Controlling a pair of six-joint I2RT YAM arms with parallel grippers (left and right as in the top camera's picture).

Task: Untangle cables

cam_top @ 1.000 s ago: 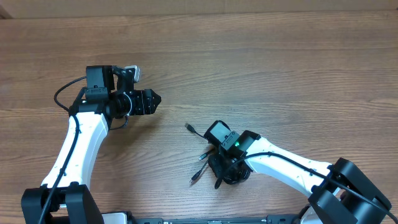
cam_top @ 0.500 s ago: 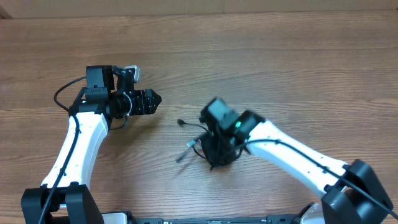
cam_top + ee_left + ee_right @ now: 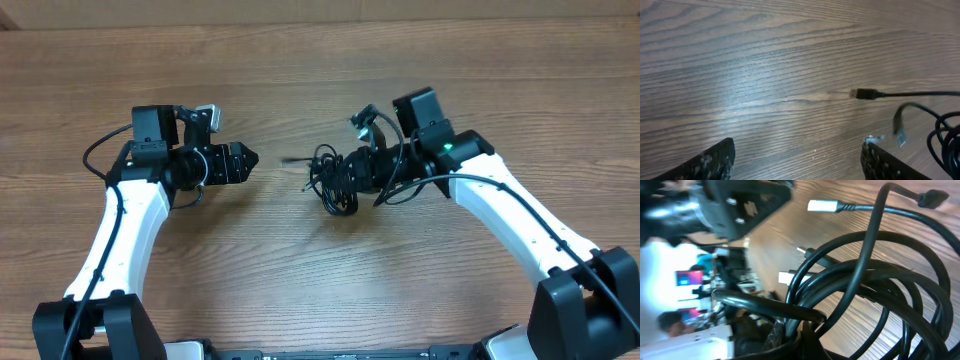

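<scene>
My right gripper should bring the bundle back and down to the bare wood on its near side [image 3: 344, 234], then open.
The cables [image 3: 336, 178] are a tangled bundle of thin black cords with small plugs, held above the wooden table near its middle. My right gripper [image 3: 362, 170] is shut on the bundle; in the right wrist view the looped cords [image 3: 875, 290] fill the frame, with silver-tipped plugs [image 3: 821, 205] sticking out. My left gripper [image 3: 250, 159] is open and empty, pointing right towards the bundle, about a hand's width left of it. In the left wrist view its jaws [image 3: 797, 162] sit wide apart over bare wood, and one plug end [image 3: 865, 94] and some loops [image 3: 942, 137] show at the right.
The wooden table [image 3: 300, 70] stretches behind and in front of both arms. A thick black arm cable [image 3: 100, 150] loops off the left arm at its left side.
My right gripper has lifted the cable bundle from the table's front and carried it back and slightly to the left, turning to point left. The left arm has barely moved.
</scene>
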